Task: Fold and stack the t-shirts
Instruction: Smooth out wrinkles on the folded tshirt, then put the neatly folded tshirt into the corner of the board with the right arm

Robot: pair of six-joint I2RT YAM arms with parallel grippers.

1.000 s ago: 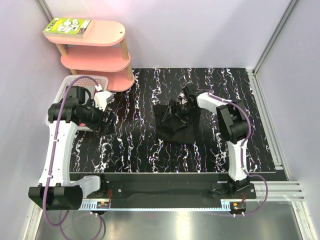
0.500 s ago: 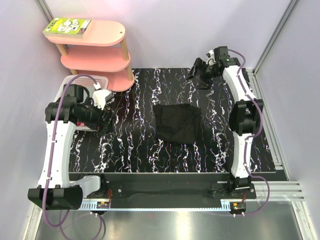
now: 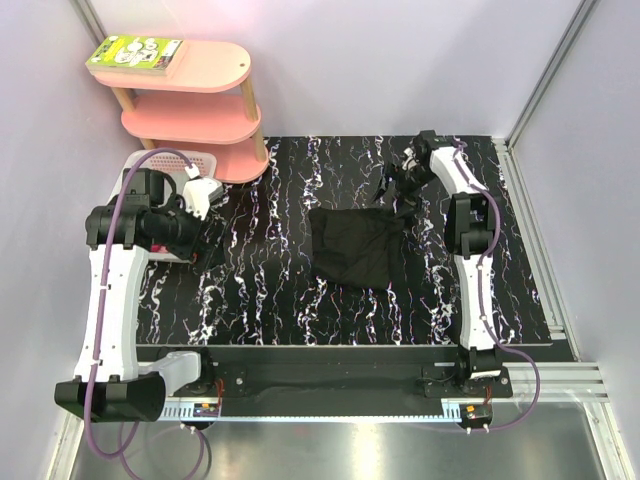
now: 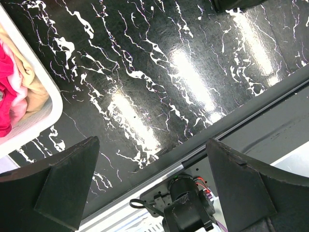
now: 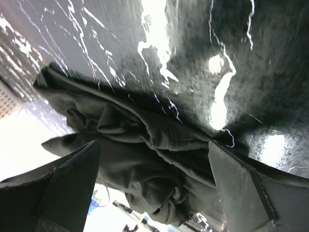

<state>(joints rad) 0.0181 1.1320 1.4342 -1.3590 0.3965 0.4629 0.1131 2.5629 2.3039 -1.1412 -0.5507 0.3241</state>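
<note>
My right gripper has its fingers just outward of the shirt's bunched far corner (image 3: 398, 216) (image 5: 190, 181). It will next move back toward the base onto that corner and close there.
A black t-shirt (image 3: 350, 248) lies folded into a rough square in the middle of the black marbled table; its print is hidden. My right gripper (image 3: 400, 192) is open at the shirt's far right corner. In the right wrist view the dark bunched cloth (image 5: 145, 164) lies between and beyond the spread fingers (image 5: 67, 188), and the gripper (image 5: 154, 145) is not closed on it. My left gripper (image 3: 207, 238) hangs open and empty over bare table beside the basket (image 4: 152, 142). Red and pink cloth (image 4: 8, 92) lies in the basket.
The white lattice basket (image 3: 140, 172) stands at the table's left edge; its rim shows in the left wrist view (image 4: 46, 116). A pink three-tier shelf (image 3: 200, 105) with a green-and-white packet (image 3: 135, 52) stands behind it. The table's front rail (image 4: 251, 111) runs below the left gripper.
The right gripper left the shirt, swung up to the far back of the table, then came back down to the shirt's far right corner. The shirt lies flatter. The left arm barely moved.
</note>
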